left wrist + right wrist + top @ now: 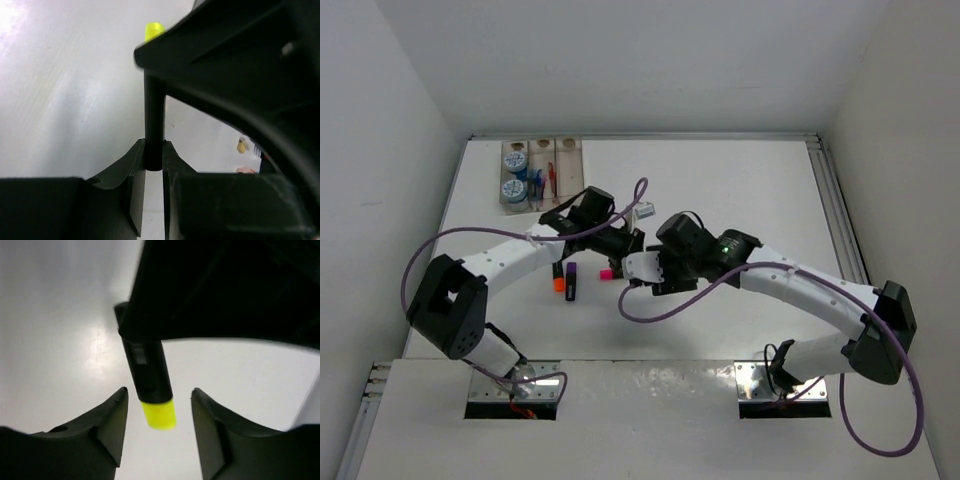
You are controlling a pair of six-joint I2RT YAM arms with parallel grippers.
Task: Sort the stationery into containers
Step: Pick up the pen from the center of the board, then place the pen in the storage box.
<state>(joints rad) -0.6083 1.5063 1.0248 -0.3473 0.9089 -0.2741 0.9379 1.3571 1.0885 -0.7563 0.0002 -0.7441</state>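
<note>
The tray's empty slot (569,166) is to the left of my left gripper in the top view, so I should move my left gripper outward over it next and release the highlighter.
My left gripper (154,150) is shut on the black barrel of a yellow-capped highlighter (154,120) and holds it above the table, cap pointing away. My right gripper (159,395) is open, its jaws either side of the yellow cap end of that highlighter (150,385) without touching it. In the top view the two grippers meet mid-table, the left (625,243) and the right (638,268). Orange-capped (558,281), purple-capped (571,281) and pink-capped (609,272) highlighters lie on the table just left of them. The tan tray (567,160) stands at the far left.
The tray holds two blue-and-white discs (515,174) in its left slot, with blue pens (533,185) and a red pen (550,180) beside them. White walls enclose the table on three sides.
</note>
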